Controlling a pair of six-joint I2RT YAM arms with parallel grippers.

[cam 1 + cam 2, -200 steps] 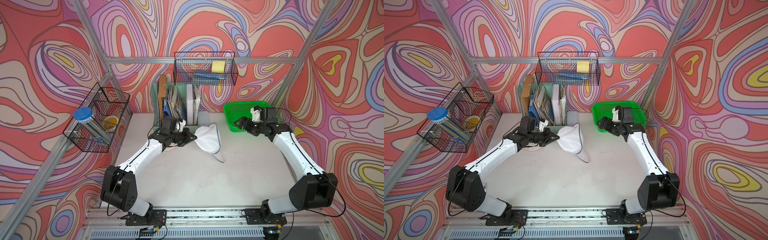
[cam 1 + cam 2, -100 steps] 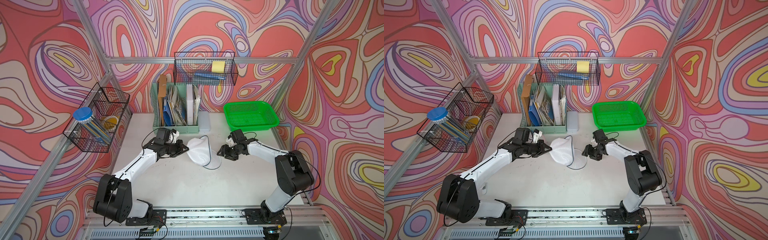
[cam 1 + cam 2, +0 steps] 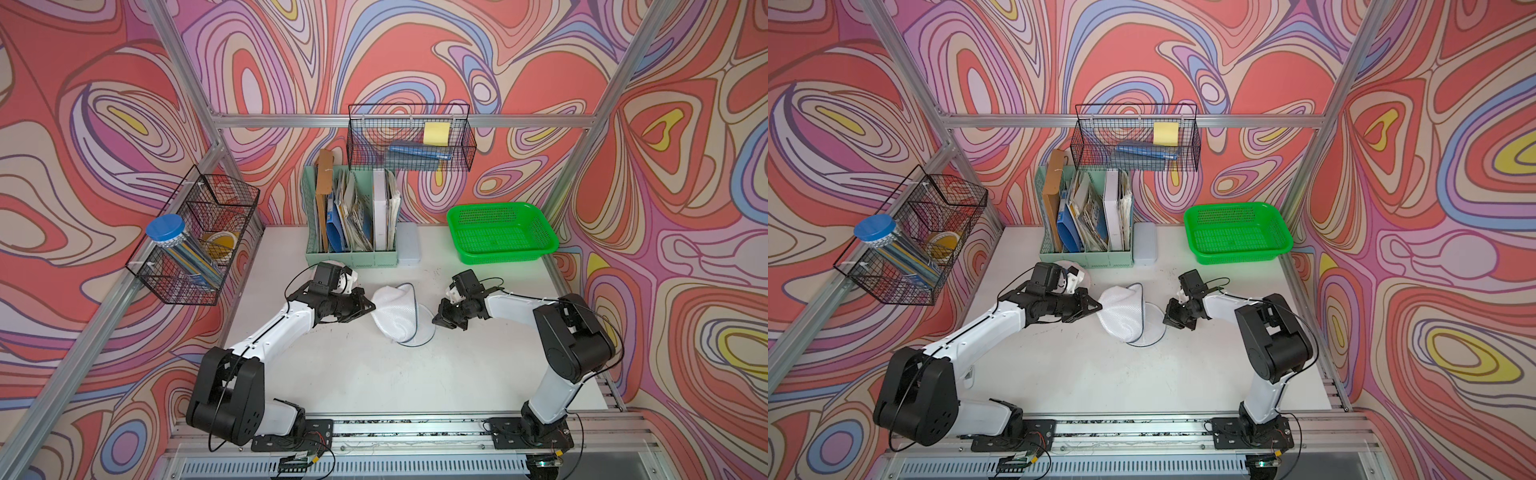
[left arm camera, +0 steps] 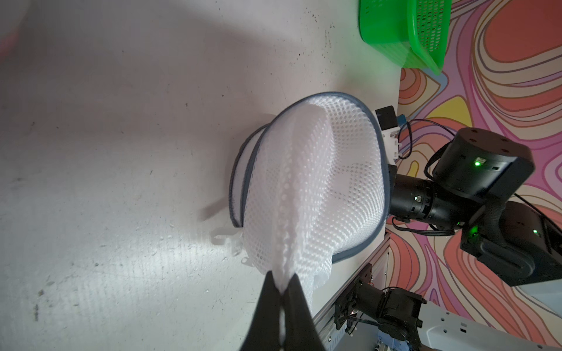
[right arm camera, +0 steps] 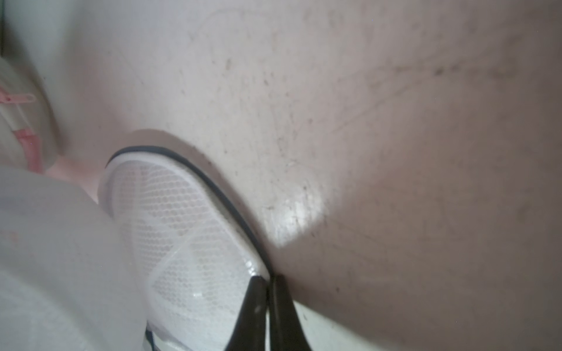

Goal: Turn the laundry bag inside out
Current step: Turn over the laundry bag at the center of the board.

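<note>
The bag's dark rim sits close to the tabletop, so the robot's right gripper should next lift the rim up and outward, toward the green basket [image 3: 502,233], and release it there.
The laundry bag [image 3: 392,313] [image 3: 1121,311] is white mesh with a grey-blue rim and sits mid-table, partly raised. My left gripper [image 3: 371,308] [image 3: 1099,308] is at its left side. In the left wrist view that gripper [image 4: 281,282] is shut on a pinched fold of the mesh [image 4: 304,188]. My right gripper [image 3: 435,322] [image 3: 1165,320] is low at the bag's right edge. In the right wrist view it [image 5: 269,278] is shut on the dark rim of the bag [image 5: 188,218], close to the tabletop.
A green basket [image 3: 498,249] stands at the back right. A mint file holder [image 3: 351,257] and a pale box [image 3: 409,249] stand at the back centre. Wire baskets [image 3: 199,249] [image 3: 409,137] hang on the walls. A white object with pink trim [image 5: 21,127] lies behind the left wrist.
My right arm has swung from the green basket down to the bag's right edge and its jaws have closed there. My left gripper has brought the bag lower and nearer.
</note>
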